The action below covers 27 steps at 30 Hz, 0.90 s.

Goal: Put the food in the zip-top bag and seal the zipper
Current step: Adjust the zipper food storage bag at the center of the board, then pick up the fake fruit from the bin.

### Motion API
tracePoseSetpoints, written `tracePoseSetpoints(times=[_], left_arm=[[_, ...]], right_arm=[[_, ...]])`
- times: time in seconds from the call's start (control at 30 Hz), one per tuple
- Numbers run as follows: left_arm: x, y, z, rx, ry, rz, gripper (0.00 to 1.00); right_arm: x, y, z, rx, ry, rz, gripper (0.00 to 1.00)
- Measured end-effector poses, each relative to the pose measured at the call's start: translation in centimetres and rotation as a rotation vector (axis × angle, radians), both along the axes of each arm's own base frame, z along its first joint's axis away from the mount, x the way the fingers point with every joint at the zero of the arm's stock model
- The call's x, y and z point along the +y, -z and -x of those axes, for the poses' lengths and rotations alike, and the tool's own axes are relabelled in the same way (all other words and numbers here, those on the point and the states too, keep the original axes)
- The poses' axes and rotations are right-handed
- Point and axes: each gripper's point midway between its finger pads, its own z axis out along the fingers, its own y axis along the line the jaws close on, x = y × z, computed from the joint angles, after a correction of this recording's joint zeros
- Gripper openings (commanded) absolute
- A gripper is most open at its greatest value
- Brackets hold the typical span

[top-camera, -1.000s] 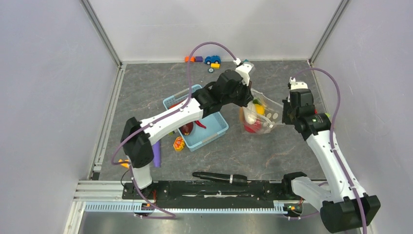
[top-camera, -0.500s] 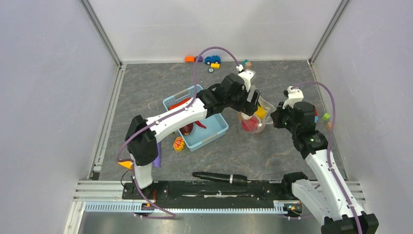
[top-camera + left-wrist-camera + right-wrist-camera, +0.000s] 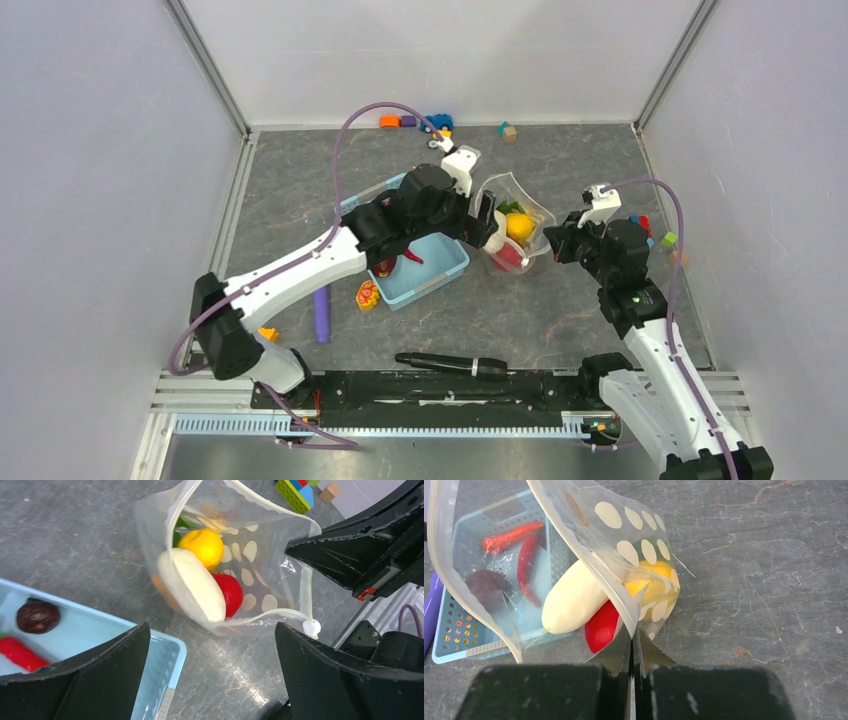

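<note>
Next, my left gripper will swing its empty fingers left in the top view, lower and close around the maroon piece point(image 3: 384, 266).
The zip-top bag point(image 3: 515, 205) stands with its mouth open and its zipper point(image 3: 265, 505) unsealed. Inside lie food pieces: a white oblong point(image 3: 192, 585), a yellow round point(image 3: 202, 545) and a red apple point(image 3: 229, 592). My left gripper point(image 3: 488, 222) hangs open just left of the bag, with nothing between its fingers point(image 3: 100, 675). My right gripper point(image 3: 631, 645) is shut on the bag's right edge and holds it up. More food sits in the light-blue basket point(image 3: 170, 650): a maroon piece point(image 3: 37, 617), a red chili point(image 3: 526, 555) and an orange-red piece point(image 3: 509, 537).
The basket point(image 3: 440, 270) sits left of the bag under my left arm. A purple stick point(image 3: 321, 315) and a yellow-red toy point(image 3: 367, 295) lie in front of it. A black tool point(image 3: 450, 362) rests near the arm bases. Coloured blocks point(image 3: 655, 235) lie right; a toy car point(image 3: 435, 122) sits at the back.
My left gripper has opened and pulled back to the left from over the bag's mouth. The right arm has swung left, bringing the bag with it.
</note>
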Motion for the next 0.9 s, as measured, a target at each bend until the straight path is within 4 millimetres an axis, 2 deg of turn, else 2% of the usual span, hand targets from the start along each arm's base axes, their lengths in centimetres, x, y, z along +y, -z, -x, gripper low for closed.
tracePoseSetpoints(times=[0.1, 0.2, 0.3, 0.4, 0.53, 0.67, 0.8, 0.9], left_arm=[[1.5, -1.1, 0.2, -0.035, -0.036, 0.016, 1.0], [2.7, -1.3, 0.4, -0.055, -0.067, 0.018, 1.0], [4.5, -0.3, 0.0, -0.061, -0.127, -0.016, 1.0], [6.7, 1.2, -1.3, -0.048, -0.211, -0.066, 1.0], [11.7, 4.2, -4.6, 0.033, -0.432, -0.125, 1.0], [15.7, 8.1, -6.9, 0.112, -0.614, -0.22, 1.0], [17.2, 12.0, -7.0, 0.199, -0.665, -0.321, 1.0], [17.6, 13.4, -6.7, 0.23, -0.674, -0.363, 1.0]], right_arm=[[0.0, 0.4, -0.1, -0.003, 0.0, -0.001, 0.0], [0.0, 0.7, -0.1, -0.004, 0.001, -0.004, 0.0], [0.1, 0.7, -0.2, -0.01, 0.001, -0.005, 0.0], [0.1, 0.7, -0.3, -0.016, 0.001, -0.006, 0.0], [0.1, 0.6, -0.2, -0.023, 0.001, -0.007, 0.0], [0.0, 0.6, -0.2, -0.025, 0.001, -0.008, 0.0], [0.0, 0.6, -0.1, -0.029, 0.001, -0.008, 0.0], [0.0, 0.5, -0.1, -0.033, 0.001, -0.009, 0.0]])
